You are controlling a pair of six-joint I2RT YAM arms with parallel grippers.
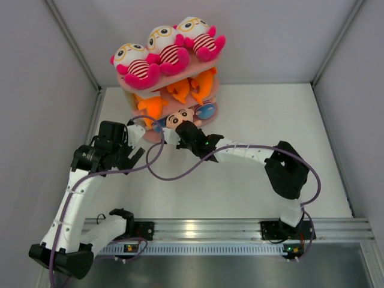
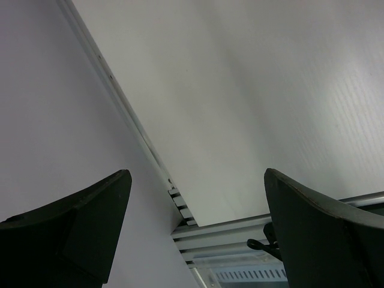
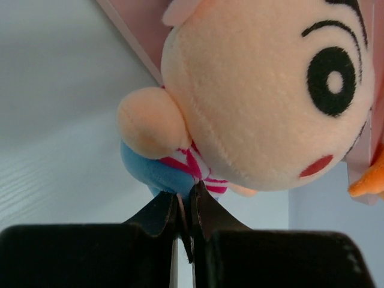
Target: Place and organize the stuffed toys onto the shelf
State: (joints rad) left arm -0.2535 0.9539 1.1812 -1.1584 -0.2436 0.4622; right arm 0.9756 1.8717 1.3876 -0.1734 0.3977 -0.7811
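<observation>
The peach-faced doll (image 1: 180,117) in my right gripper still has its body over the edge of the bottom level. I should next push it outward, head first, into that level's gap between dolls and let go.
The pink three-tier shelf (image 1: 157,84) stands at the far middle. Three white-faced dolls with yellow glasses (image 1: 161,39) sit on its top board. Orange sharks (image 1: 153,105) fill the middle tier. A peach-faced striped doll (image 1: 180,117) is at the bottom tier, with another blue-trimmed one (image 1: 206,110) beside it. My right gripper (image 1: 181,131) is shut on the peach-faced doll's blue and striped body (image 3: 162,174), just below its big head (image 3: 264,102), at the shelf's edge (image 3: 141,27). In the right wrist view the gripper (image 3: 187,198) has its jaws pinched together. My left gripper (image 1: 133,156) is open and empty, left of the shelf; its wrist view (image 2: 197,177) shows only table and wall.
White enclosure walls (image 1: 54,90) close in the table on the left, right and back. An aluminium rail (image 1: 198,228) runs along the near edge at the arm bases. Purple cables (image 1: 174,175) loop over the table between the arms.
</observation>
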